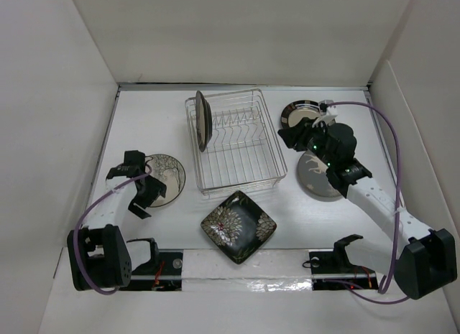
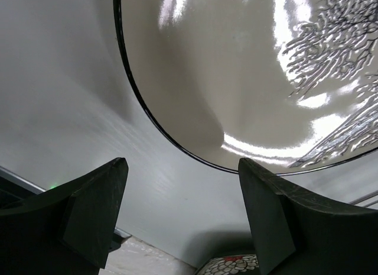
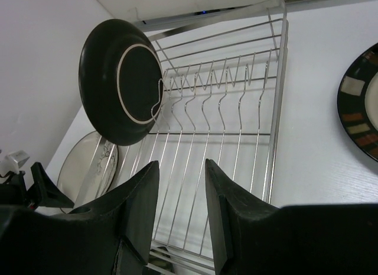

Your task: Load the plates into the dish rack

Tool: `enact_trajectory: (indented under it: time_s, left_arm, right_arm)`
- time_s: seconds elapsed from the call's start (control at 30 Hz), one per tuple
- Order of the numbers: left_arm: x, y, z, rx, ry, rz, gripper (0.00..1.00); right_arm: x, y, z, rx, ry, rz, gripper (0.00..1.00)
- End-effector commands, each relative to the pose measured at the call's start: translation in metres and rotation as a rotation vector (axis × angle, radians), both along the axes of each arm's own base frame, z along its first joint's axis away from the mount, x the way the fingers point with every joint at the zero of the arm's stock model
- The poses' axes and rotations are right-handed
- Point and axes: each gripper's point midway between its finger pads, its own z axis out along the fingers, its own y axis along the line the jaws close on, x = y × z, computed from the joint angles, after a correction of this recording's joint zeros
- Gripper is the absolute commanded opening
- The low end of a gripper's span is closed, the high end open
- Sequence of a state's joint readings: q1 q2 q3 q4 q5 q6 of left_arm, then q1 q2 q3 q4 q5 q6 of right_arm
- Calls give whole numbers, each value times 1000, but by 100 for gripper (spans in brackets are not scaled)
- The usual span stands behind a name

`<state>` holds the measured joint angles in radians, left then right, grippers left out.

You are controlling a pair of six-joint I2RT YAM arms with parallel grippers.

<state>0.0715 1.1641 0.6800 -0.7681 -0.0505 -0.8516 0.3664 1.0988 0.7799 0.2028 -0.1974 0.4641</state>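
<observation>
My left gripper moves outward next until its open fingers straddle the cream branch-pattern plate's near rim [image 1: 156,205] [image 2: 186,152] and closes, since that thin edge lies outward of them.
The silver wire dish rack [image 1: 251,177] stands mid-table, with a dark round plate [image 1: 203,120] upright at its left end. The cream branch-pattern plate [image 1: 171,174] lies flat on the left. My left gripper [image 1: 147,189] is open and empty at that plate's near-left rim; in the left wrist view the plate [image 2: 236,68] lies just beyond the open gripper [image 2: 183,164]. The black square flower plate [image 1: 238,226] lies in front of the rack. The grey deer plate [image 1: 316,177] and the black-rimmed plate [image 1: 298,111] lie on the right. My right gripper [image 1: 286,138] hovers open and empty beside the rack's right side.
In the right wrist view the gripper [image 3: 181,164] points over the rack [image 3: 279,80], whose tines right of the dark plate [image 3: 115,80] hold nothing. The black-rimmed plate [image 3: 357,103] is at the right edge. White walls enclose the table on three sides.
</observation>
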Motion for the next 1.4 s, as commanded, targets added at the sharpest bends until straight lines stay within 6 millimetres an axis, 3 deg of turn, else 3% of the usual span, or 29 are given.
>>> enact_trajectory:
  time_s: [0.0, 0.2, 0.43, 0.5, 0.7, 1.1, 1.23, 1.37]
  left_arm:
    - [20, 0, 9, -2, -70, 46, 74]
    - [46, -3, -1, -25, -178, 50, 73]
    - [34, -18, -28, -106, -130, 30, 72]
    - [34, -19, -28, -111, -133, 25, 72]
    - [37, -9, -1, -52, -171, 0, 72]
    - [41, -2, -16, -15, -151, 9, 72]
    - [55, 12, -16, 19, -194, 31, 71]
    - [88, 23, -7, 71, -249, 16, 70]
  right_arm:
    - [-6, 5, 26, 48, -80, 47, 43]
    - [-5, 10, 22, 54, -71, 68, 42]
    - [-6, 10, 21, 48, -67, 70, 42]
    - [-6, 10, 23, 51, -71, 70, 42]
    - [-5, 10, 21, 50, -67, 68, 42]
    - [-7, 8, 24, 48, -75, 66, 42]
    - [-7, 8, 24, 48, -75, 67, 42]
    - [-6, 9, 23, 48, -71, 68, 42]
